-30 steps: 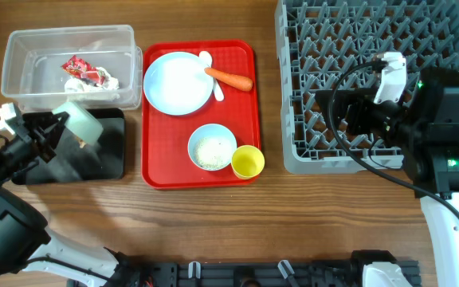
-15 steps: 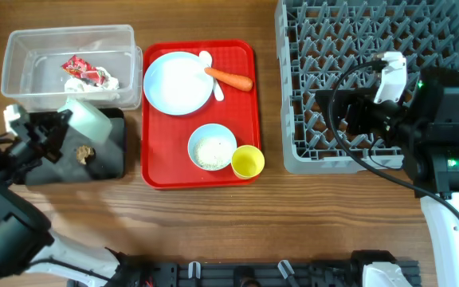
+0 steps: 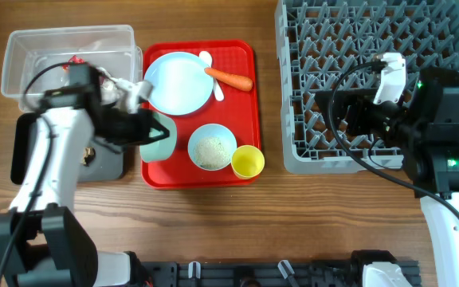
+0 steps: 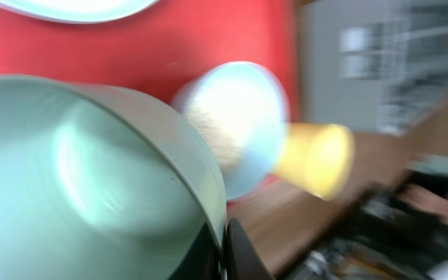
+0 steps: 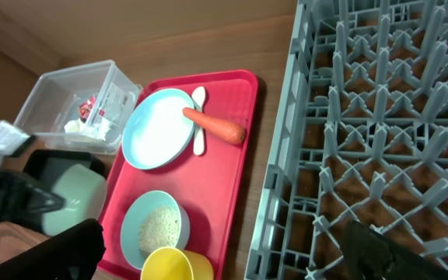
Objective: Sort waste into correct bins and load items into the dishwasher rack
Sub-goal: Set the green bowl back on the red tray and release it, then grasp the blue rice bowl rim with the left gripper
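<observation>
The light green bowl needs to go down level onto the red tray [image 3: 241, 112] with my left gripper, because there is room beside the bowl of rice.
My left gripper [image 3: 151, 134] is shut on the rim of the light green bowl [image 3: 159, 139], holding it over the left edge of the red tray [image 3: 241, 112]. In the left wrist view the jaws [image 4: 225, 250] pinch the empty bowl [image 4: 92, 179]. On the tray are the pale blue plate [image 3: 178, 82], carrot [image 3: 229, 78], white spoon [image 3: 205, 57], pale blue bowl of rice [image 3: 212, 148] and yellow cup [image 3: 248, 162]. A brown lump [image 3: 88, 155] lies in the black tray [image 3: 110, 163]. My right gripper [image 3: 339, 116] is open and empty above the grey rack [image 3: 373, 48].
The clear tub [image 3: 22, 56] stands at the back left with the red-and-white wrapper [image 5: 92, 107] inside; my left arm crosses it in the overhead view. The right wrist view shows the rack [image 5: 379, 117] beside the red tray [image 5: 239, 167] and wooden table.
My left arm has swung right from over the black tray, carrying the green bowl to the red tray's left edge. The right arm has not moved.
</observation>
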`<state>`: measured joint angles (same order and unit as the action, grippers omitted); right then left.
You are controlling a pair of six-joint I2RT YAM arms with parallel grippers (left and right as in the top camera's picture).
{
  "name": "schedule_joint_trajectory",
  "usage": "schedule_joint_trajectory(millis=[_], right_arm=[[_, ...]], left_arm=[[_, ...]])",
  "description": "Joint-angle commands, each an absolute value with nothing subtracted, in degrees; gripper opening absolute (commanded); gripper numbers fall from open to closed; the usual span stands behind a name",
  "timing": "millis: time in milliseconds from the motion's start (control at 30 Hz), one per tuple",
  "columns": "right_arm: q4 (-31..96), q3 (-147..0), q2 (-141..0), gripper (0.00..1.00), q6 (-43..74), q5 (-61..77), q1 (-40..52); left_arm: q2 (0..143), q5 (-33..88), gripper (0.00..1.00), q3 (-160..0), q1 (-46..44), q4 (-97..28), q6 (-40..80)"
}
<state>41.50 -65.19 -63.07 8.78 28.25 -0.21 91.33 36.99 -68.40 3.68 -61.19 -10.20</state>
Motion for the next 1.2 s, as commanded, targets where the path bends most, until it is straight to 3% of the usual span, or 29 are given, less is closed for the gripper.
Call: schedule_joint_trajectory(millis=[0,300,433,500,567,867,1167], right_arm=[[41.6,-66.3,-63.5,1.00,9.1,27.9,-0.4],[41.6,-66.3,-63.5,1.00,9.0,27.9,-0.4],[41.6,-66.3,-63.5,1.00,9.0,27.9,-0.4],[41.6,-66.3,-63.5,1.00,9.0,27.9,-0.4],[41.7,-66.3,-63.5,1.00,9.0,27.9,-0.4],[43.2,-66.3,-63.4,1.00,9.0,27.9,-0.4],[44.6,-66.3,-63.4,1.00,9.1,28.4,-0.4]], left_arm=[[91.7,15.6,0.04,-68.4,-3.3,-57.4,9.7],[92.0,12.8,0.04,-62.9,-10.2,-47.5,17.2],[92.0,12.7,0.24,-62.2,-10.2,-46.9,17.2],[91.9,12.7,0.45,-62.2,-10.2,-46.9,17.2],[91.9,12.7,0.56,-62.2,-10.2,-46.7,17.2],[80.3,12.8,0.61,-71.4,-11.3,-60.9,18.3],[62.7,2.7,0.61,-71.3,-23.8,-71.4,31.5]])
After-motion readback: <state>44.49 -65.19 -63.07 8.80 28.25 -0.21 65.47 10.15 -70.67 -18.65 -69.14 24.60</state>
